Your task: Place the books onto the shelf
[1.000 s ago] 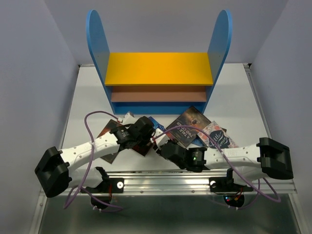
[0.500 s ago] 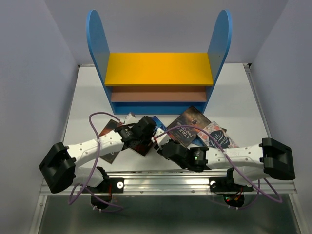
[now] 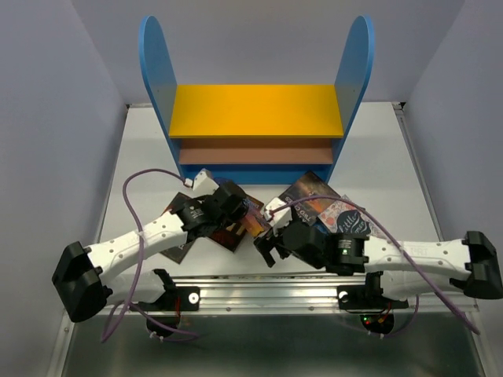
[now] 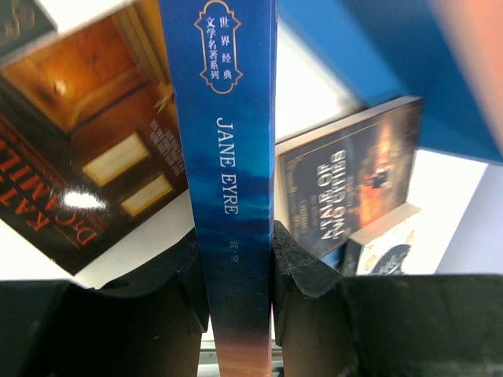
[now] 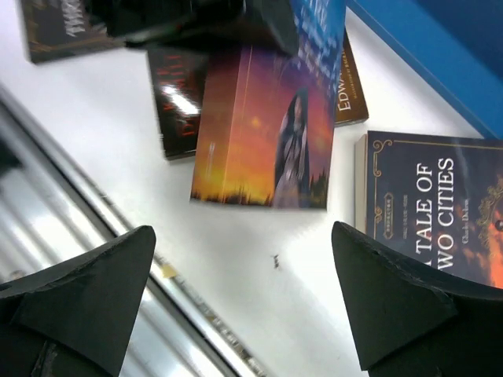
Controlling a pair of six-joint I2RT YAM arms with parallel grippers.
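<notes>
I should next raise my left gripper outward, turn Jane Eyre flat and let go of it on the yellow shelf board's end nearer this gripper, because the board is bare.
My left gripper (image 4: 234,259) is shut on a Jane Eyre book (image 4: 234,157), gripped across its blue spine and held on edge above the table. From above, this gripper (image 3: 236,210) and the book (image 3: 250,218) sit in front of the shelf (image 3: 255,110). My right gripper (image 5: 242,232) stands open and empty just below the book's sunset cover (image 5: 263,137). Other books lie flat: A Tale of Two Cities (image 3: 310,196), a floral navy one (image 3: 351,220) and a dark orange-brown one (image 4: 94,149).
The shelf's blue base (image 5: 440,55) is close behind the books. A metal rail (image 3: 267,287) runs along the near table edge in front of both grippers. Purple cables (image 3: 141,184) loop over each arm. An "Edw..." book (image 5: 351,86) lies partly under the held book.
The left gripper closed on the Jane Eyre book. The right gripper, shut beside the book earlier, has opened wide and drawn back a little. The left arm has lifted slightly toward the shelf.
</notes>
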